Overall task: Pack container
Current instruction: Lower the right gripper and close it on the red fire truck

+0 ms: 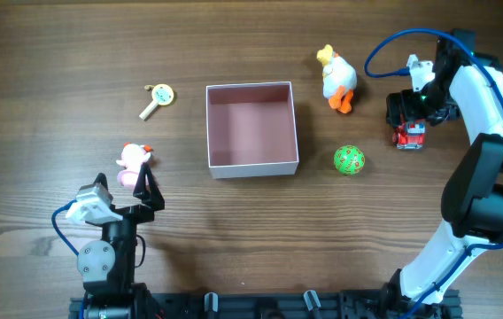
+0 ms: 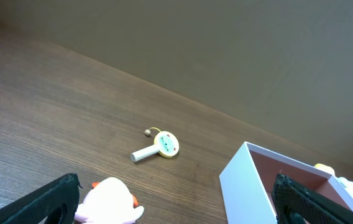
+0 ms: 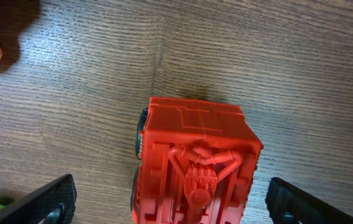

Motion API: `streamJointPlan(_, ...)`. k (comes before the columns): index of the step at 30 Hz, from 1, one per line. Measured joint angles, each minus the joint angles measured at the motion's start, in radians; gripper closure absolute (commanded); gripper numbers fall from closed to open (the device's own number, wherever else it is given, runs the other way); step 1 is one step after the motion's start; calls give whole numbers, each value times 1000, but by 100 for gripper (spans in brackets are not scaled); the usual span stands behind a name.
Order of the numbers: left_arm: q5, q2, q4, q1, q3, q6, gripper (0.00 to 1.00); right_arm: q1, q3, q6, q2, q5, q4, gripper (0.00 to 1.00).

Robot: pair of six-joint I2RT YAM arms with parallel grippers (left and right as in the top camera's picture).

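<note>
My right gripper should next go down slightly over the red toy truck and close around its body point(image 1: 408, 134) point(image 3: 195, 175), which is already between the open fingers.
The container point(image 1: 251, 168), a square shallow box with white walls and a pink inside, sits mid-table with nothing in it; its near corner point(image 2: 251, 186) shows in the left wrist view. My right gripper point(image 1: 408, 124) hangs open over a red toy truck point(image 1: 410, 136), whose body point(image 3: 195, 165) lies between the spread fingers with wood showing on both sides. My left gripper point(image 1: 132, 190) is open near the front left, just in front of a pink-and-white toy duck point(image 1: 132, 159) that shows low between its fingers point(image 2: 108, 202).
A white-and-yellow duck with orange feet point(image 1: 337, 80) and a green ball point(image 1: 349, 160) lie right of the container. A small rattle with a white handle point(image 1: 157, 97) point(image 2: 158, 146) lies at the left back.
</note>
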Motion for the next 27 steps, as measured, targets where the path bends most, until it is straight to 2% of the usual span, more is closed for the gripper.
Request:
streamJointPlan(12, 0, 0, 0, 0, 0, 0, 0, 0, -2, 0, 0, -3, 16, 0)
streamJointPlan(20, 0, 0, 0, 0, 0, 0, 0, 0, -63, 0, 2, -3, 45, 1)
streamJointPlan(22, 0, 0, 0, 0, 0, 0, 0, 0, -63, 0, 2, -3, 46, 7)
streamJointPlan(24, 0, 0, 0, 0, 0, 0, 0, 0, -63, -6, 2, -3, 48, 18)
streamJointPlan(25, 0, 0, 0, 0, 0, 0, 0, 0, -63, -7, 2, -3, 48, 28)
streamJointPlan(27, 0, 0, 0, 0, 0, 0, 0, 0, -63, -18, 2, -2, 48, 41)
